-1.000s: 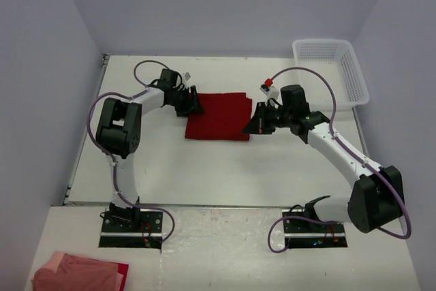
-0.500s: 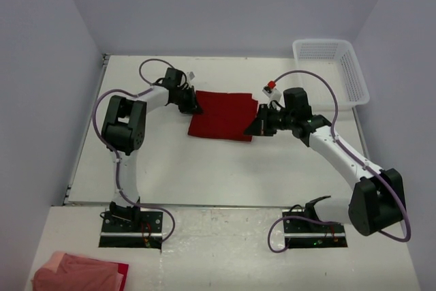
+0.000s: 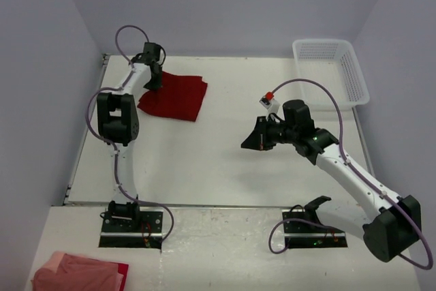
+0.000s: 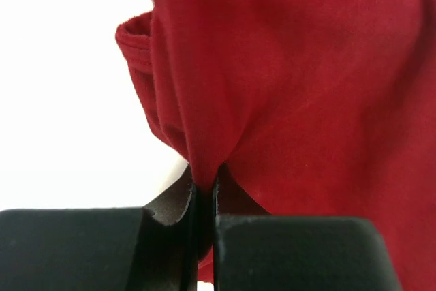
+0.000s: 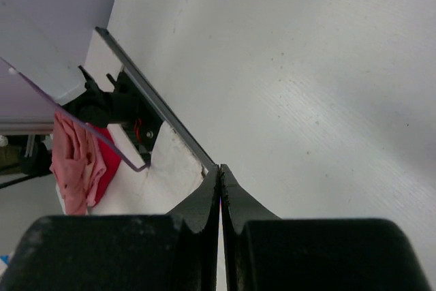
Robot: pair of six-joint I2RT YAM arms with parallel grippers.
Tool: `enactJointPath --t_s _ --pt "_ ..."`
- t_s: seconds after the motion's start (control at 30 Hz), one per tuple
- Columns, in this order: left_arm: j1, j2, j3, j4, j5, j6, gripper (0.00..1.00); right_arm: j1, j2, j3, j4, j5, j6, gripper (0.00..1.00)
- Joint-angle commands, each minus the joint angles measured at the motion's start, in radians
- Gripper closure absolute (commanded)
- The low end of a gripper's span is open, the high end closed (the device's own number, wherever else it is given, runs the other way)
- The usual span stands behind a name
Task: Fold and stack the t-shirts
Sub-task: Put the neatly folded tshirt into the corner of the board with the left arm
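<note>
I need to move my left gripper outward and to the left in the top view next, toward the far corner of the table, because the red t-shirt [image 3: 174, 96] it holds isn't in that corner yet.
A folded deep red t-shirt [image 3: 174, 96] lies at the far left of the table. My left gripper [image 3: 154, 84] is shut on its left edge; in the left wrist view the red t-shirt [image 4: 300, 86] is pinched between the fingers [image 4: 174, 202] and bunches up from them. My right gripper [image 3: 245, 144] is shut and empty, held above the bare table middle, well apart from the shirt. In the right wrist view its closed gripper [image 5: 220, 172] points at the table's near edge. More t-shirts, pink and red [image 3: 78, 272], lie in a heap off the table at the near left.
A white mesh basket [image 3: 332, 68] stands at the far right corner. The pink and red cloth heap also shows in the right wrist view [image 5: 78, 161], past the table's near edge [image 5: 157, 114]. Walls close the table on the left, back and right.
My left gripper has dragged the red t-shirt from the table's middle toward the far left corner. My right gripper moved away from the shirt's right edge and drew back toward the near middle.
</note>
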Motion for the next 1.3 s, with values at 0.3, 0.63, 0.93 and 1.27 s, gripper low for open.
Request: enactJointPath --t_s 0.3,0.63,0.93,1.27 --pt "0.192 0.146 0.176 0.057 -0.274 0.163 1.0 0.036 -0.127 -0.022 -0.117 0.027 -0.007 1.0" --pt "0.238 0.292 0.355 0.257 -0.371 0.304 1.0 0.064 -0.106 -0.059 -0.111 0.019 -0.012 1.0" --pt "0.301 0.341 0.404 0.344 -0.345 0.283 1.0 0.066 -0.084 -0.059 -0.122 0.051 -0.015 1.0" --pt "0.304 0.413 0.455 0.389 -0.233 0.278 1.0 0.064 -0.06 -0.042 -0.122 0.084 0.005 1.0"
